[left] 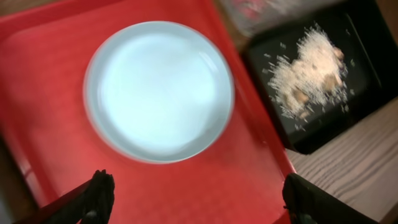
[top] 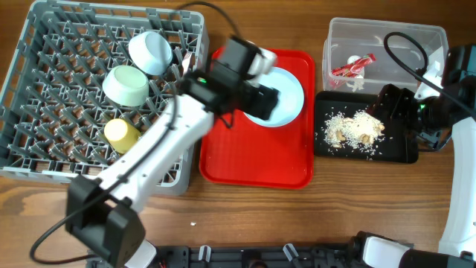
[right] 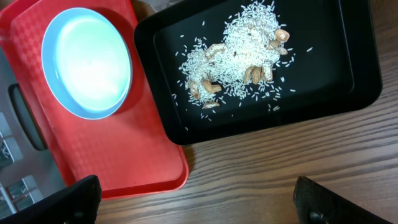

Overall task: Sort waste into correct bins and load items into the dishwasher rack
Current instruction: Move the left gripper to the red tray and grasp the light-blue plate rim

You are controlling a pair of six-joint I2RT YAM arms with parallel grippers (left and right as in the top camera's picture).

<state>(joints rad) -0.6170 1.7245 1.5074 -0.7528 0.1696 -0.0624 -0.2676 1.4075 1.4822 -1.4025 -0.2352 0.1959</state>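
Note:
The plate's rim by the black tray (top: pixel 298 113) (left: pixel 226 118) is below my left gripper and to its right in the overhead view, so I will lower the gripper across to it.
The white plate (top: pixel 286 100) lies on the red tray (top: pixel 256 160); it also shows in the left wrist view (left: pixel 158 90) and the right wrist view (right: pixel 87 62). My left gripper (left: pixel 199 186) is open and empty, hovering over the plate on the tray. My right gripper (right: pixel 199 193) is open and empty above the black tray (right: pixel 348 68), which holds rice scraps (right: pixel 239 46). The clear tub (top: pixel 387 33) holds the red-and-white wrapper (top: pixel 353 67). The grey rack (top: pixel 44 112) holds the white bowl (top: pixel 151 52), the green bowl (top: pixel 125 84) and the yellow cup (top: pixel 121 132). I cannot make out the fork or the chopsticks.
The left arm (top: pixel 163 149) stretches over the rack's front right corner and the red tray. The right arm (top: pixel 457 134) stands at the table's right edge, with a black cable (top: pixel 409 52) looping over the tub.

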